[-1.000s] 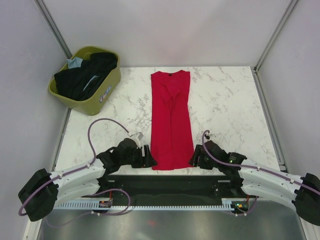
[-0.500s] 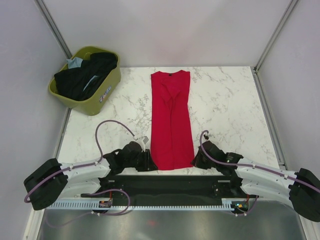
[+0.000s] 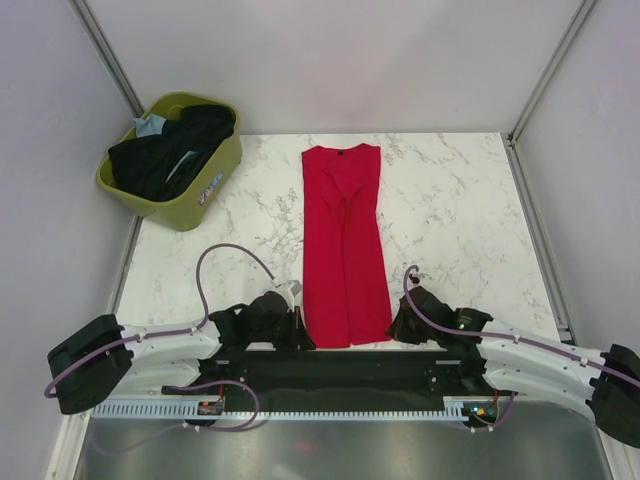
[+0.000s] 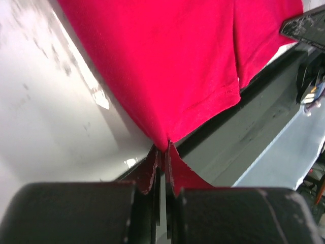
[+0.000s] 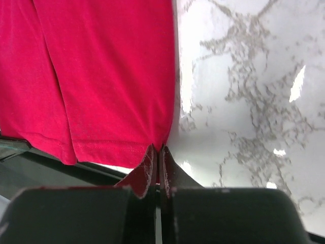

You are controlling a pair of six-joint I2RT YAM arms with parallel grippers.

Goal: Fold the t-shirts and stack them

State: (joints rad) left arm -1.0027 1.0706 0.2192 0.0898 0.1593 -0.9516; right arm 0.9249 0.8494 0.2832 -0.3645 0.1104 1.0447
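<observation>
My left gripper needs to go up, move outward and come down to release the t-shirt's hem on the t-shirt near its collar (image 3: 318, 196), since the t-shirt lies full length.
A bright red t-shirt (image 3: 343, 240) lies folded into a long narrow strip down the middle of the marble table, collar at the far end. My left gripper (image 3: 301, 337) is shut on its near left hem corner (image 4: 163, 144). At the near right hem corner (image 5: 158, 147), my right gripper (image 3: 396, 330) is shut as well. Both corners are pinched between the fingertips, and the hem (image 5: 109, 147) hangs at the table's near edge. More t-shirts, black (image 3: 170, 150) and light blue (image 3: 150, 126), are heaped in the basket.
An olive-green plastic basket (image 3: 215, 170) stands at the far left corner of the table (image 3: 450, 210). Grey walls close in the sides and back. A black rail (image 3: 340, 370) runs along the near edge between the arm bases.
Both grippers have closed on the red shirt's near hem corners; the left one slid slightly right and toward the near edge. The hem now looks drawn slightly toward the near edge.
</observation>
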